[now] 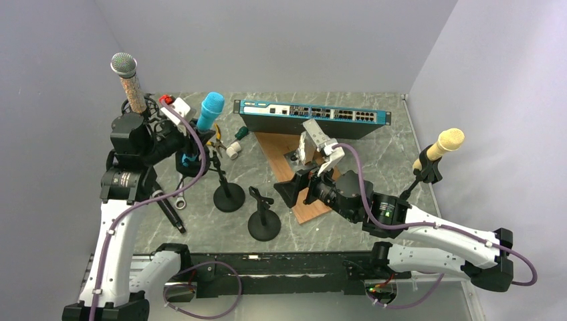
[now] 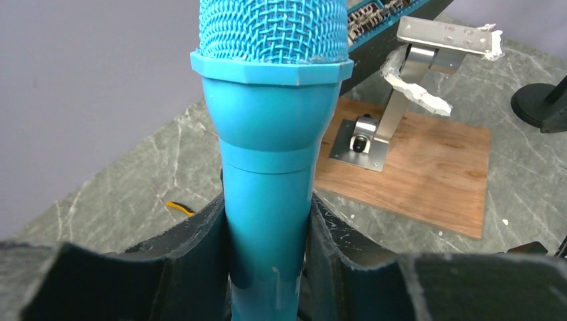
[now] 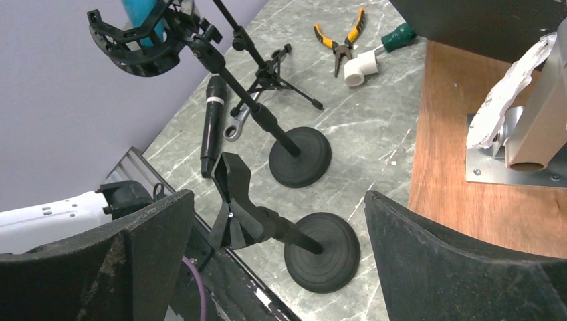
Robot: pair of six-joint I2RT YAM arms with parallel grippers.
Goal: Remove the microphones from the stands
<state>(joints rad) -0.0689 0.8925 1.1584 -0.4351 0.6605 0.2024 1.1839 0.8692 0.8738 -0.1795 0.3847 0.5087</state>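
Observation:
My left gripper next rises, moves back and down to the tabletop [image 1: 154, 219] beside the black microphone, and releases, with the blue microphone [image 1: 209, 110] in the shock mount.
A blue microphone [image 1: 209, 110] [image 2: 267, 167] with a mesh head stands tilted in the black shock mount [image 3: 144, 40] of a round-based stand [image 1: 229, 198] [image 3: 300, 157]. My left gripper [image 1: 194, 142] [image 2: 267, 215] is shut on the microphone's body just below the head, with a black finger pressed against each side. My right gripper [image 1: 297, 189] [image 3: 277, 221] hovers open over the table's middle, beside the wooden board, with nothing between its fingers.
An empty clip stand [image 1: 263, 224] [image 3: 321, 251] sits near the front. A silver-headed microphone [image 1: 127, 77] stands far left and a yellow one [image 1: 444, 144] at the right. A black microphone [image 3: 212, 124], pliers [image 3: 344, 37], a network switch [image 1: 314, 117] and a wooden board with a bracket [image 2: 414, 167] lie around.

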